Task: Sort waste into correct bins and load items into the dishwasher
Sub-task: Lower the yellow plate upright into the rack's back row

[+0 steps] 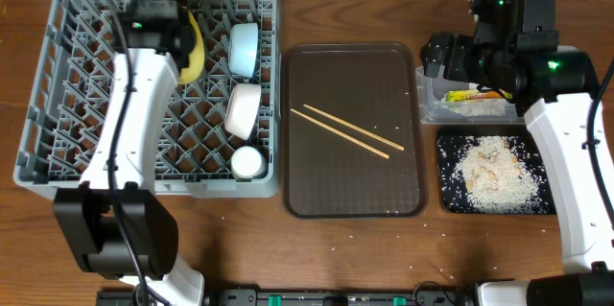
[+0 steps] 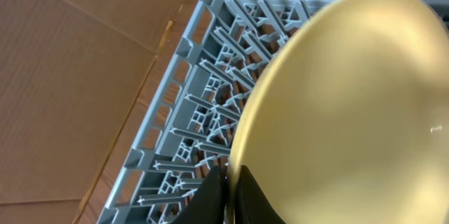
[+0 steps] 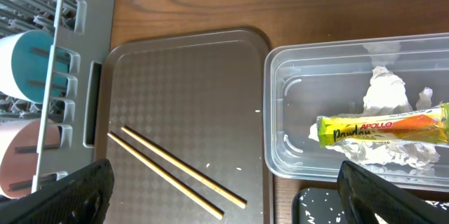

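Note:
I will shift my left gripper toward the light blue bowl (image 1: 243,47) and bring the yellow plate down on edge among the dishwasher rack's wires, since open pegs show beside that bowl.
My left gripper (image 2: 228,173) is shut on the rim of the round yellow plate (image 2: 351,104), holding it on edge over the far part of the grey dishwasher rack (image 2: 182,133). Overhead, the plate (image 1: 195,49) stands beside the light blue bowl (image 1: 243,47). The pink bowl (image 1: 243,109) and white cup (image 1: 247,162) also sit in the rack (image 1: 58,85). Two chopsticks (image 1: 347,131) lie on the brown tray (image 1: 355,200). My right gripper (image 3: 235,196) hangs open above the tray's right edge, next to the clear bin (image 3: 280,112) holding the green-and-yellow wrapper (image 3: 382,129).
The black tray (image 1: 449,153) at the right holds a heap of white rice (image 1: 497,174). Crumpled white paper (image 3: 386,94) lies under the wrapper. A few stray grains (image 1: 345,239) dot the table near the front edge. Cardboard (image 2: 70,76) stands beyond the rack.

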`<state>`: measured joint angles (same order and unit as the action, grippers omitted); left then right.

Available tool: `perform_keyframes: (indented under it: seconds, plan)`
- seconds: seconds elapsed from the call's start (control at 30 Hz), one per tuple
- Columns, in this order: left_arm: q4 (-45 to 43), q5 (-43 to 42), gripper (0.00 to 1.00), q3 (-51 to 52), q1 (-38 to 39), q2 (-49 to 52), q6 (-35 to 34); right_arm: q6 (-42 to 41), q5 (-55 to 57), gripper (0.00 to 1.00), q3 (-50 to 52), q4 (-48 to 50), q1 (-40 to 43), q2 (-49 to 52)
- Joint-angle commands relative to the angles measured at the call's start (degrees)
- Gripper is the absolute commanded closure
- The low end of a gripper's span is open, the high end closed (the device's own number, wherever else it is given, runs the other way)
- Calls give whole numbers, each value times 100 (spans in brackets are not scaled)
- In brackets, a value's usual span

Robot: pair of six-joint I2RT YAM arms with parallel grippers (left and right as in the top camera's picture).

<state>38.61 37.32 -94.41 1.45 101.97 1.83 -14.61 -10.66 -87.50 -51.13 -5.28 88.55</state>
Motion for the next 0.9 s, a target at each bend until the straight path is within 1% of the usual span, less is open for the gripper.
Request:
perform_keyframes:
  seconds: [0.0,0.1,0.23,0.4,0.5,0.57,0.63,0.67,0.77,0.87]
  plan:
    - [-323,555,92,332,251,79,2,31,11,1,-55,11,-37,15]
    - [-662,896,93,560,380,79,9,31,11,1,-55,11,-37,15]
    - [-848,949,93,706,483,79,7,31,11,1,-55,13,-37,15]
    - [-1091,914,93,796,575,79,4,31,11,1,-55,11,-37,15]
    - [-1093,549,92,796,586,79,0,31,11,1,-55,11,-37,15]
    - [-1106,306,85,796,586,79,-20,31,11,1,-55,13,-37,15]
    - [-1088,61,83,796,586,79,-61,31,11,1,-55,11,-37,15]
    - [-1084,-42,78,796,586,79,-90,31,11,1,-55,11,-37,15]
    - [-1034,-291,74,796,586,79,-275,31,11,1,-55,9,-37,15]
    - [-999,-592,67,796,586,79,-319,31,11,1,-55,11,-37,15]
